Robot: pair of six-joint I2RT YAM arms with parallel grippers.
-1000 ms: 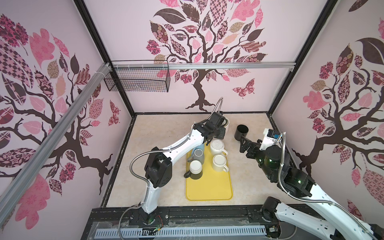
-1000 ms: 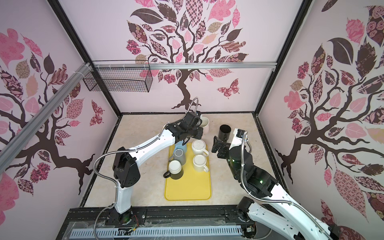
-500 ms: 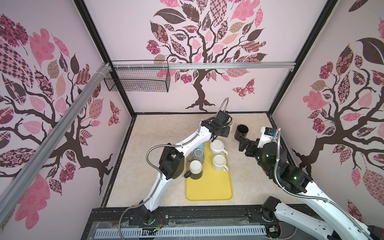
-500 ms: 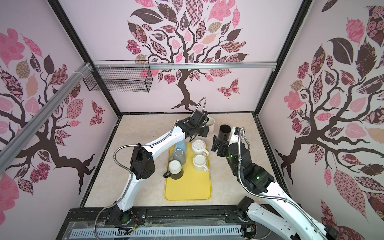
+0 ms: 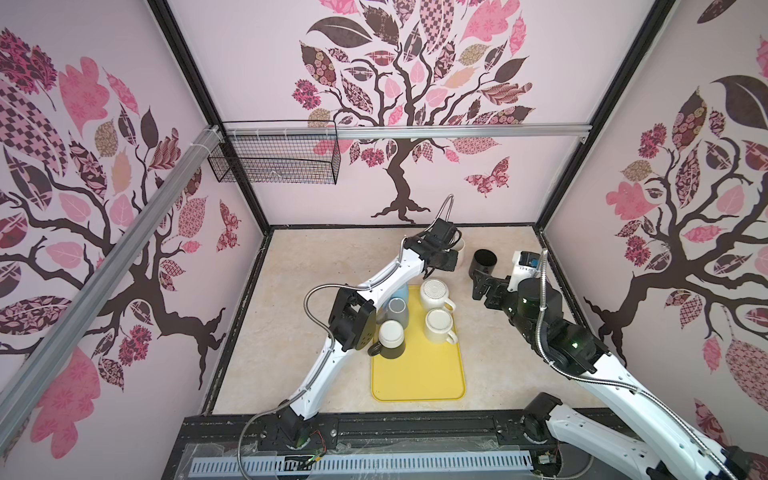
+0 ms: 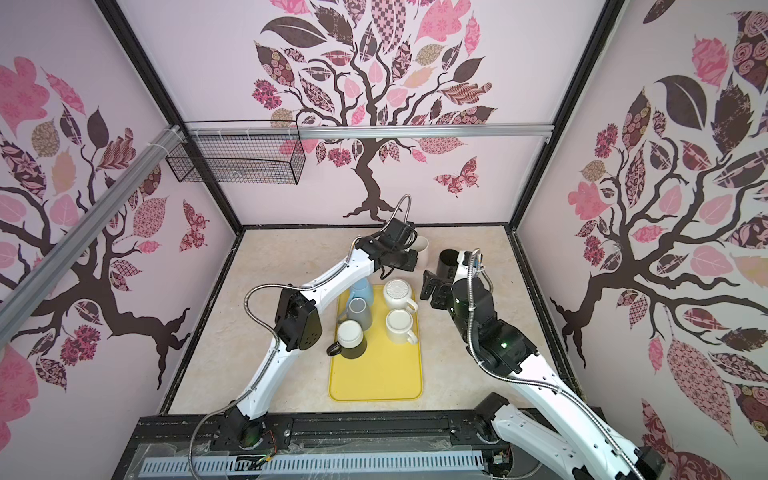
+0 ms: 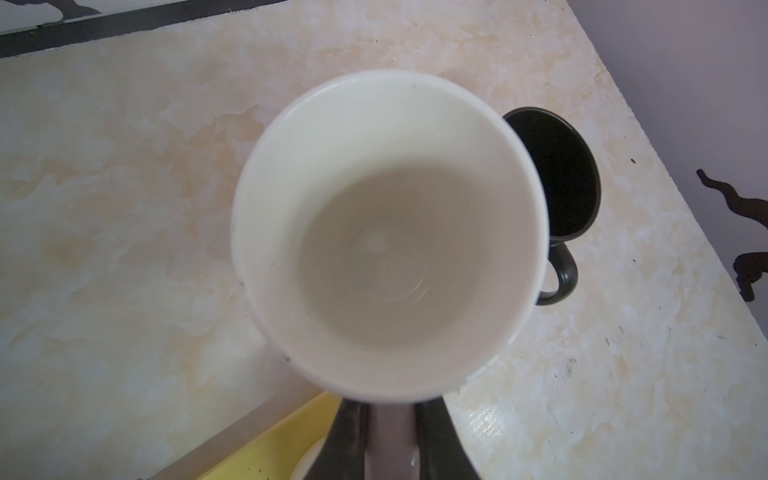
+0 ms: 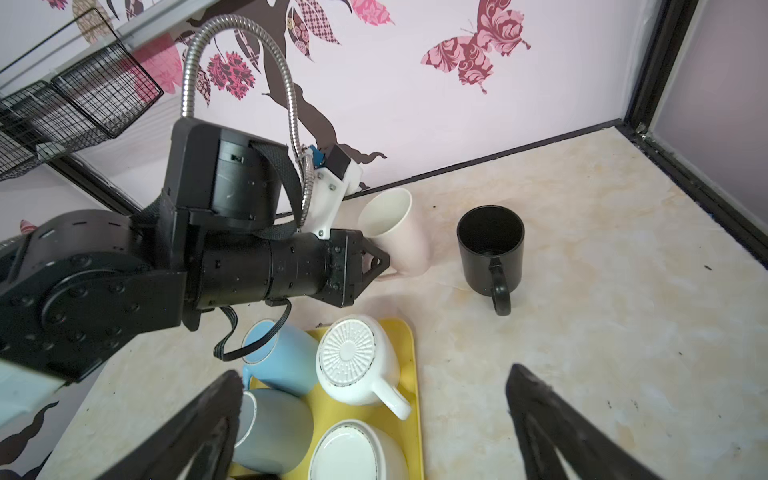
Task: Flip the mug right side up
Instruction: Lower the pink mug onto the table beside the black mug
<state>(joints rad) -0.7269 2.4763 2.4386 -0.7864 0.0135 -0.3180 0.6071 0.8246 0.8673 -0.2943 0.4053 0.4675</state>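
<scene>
My left gripper lowers the cream-pink mug onto the bare tabletop (image 5: pixel 464 274) beside the black mug next and releases it, since that spot lies below my left gripper.
The mug (image 8: pixel 395 228) is pale cream-pink and tilted, with its mouth facing up, at the back of the table in both top views (image 5: pixel 459 245) (image 6: pixel 424 250). My left gripper (image 8: pixel 380 262) is shut on its handle. In the left wrist view the mug (image 7: pixel 386 232) fills the frame, mouth toward the camera, and the left gripper (image 7: pixel 390 409) shows below it. Whether its base touches the table, I cannot tell. My right gripper (image 5: pixel 482 286) (image 8: pixel 374 374) is open and holds nothing, in front of the black mug.
A black mug (image 5: pixel 484 262) (image 8: pixel 490 245) stands upright just right of the held mug. In front lies a yellow tray (image 5: pixel 417 374) (image 6: pixel 376 374) with several upside-down mugs: white, blue, grey and dark green. A wire basket (image 5: pixel 274 158) hangs on the back wall.
My left gripper has carried the mug to the right and back, closer to the black mug, and the left elbow has swung inward. The right arm has shifted slightly.
</scene>
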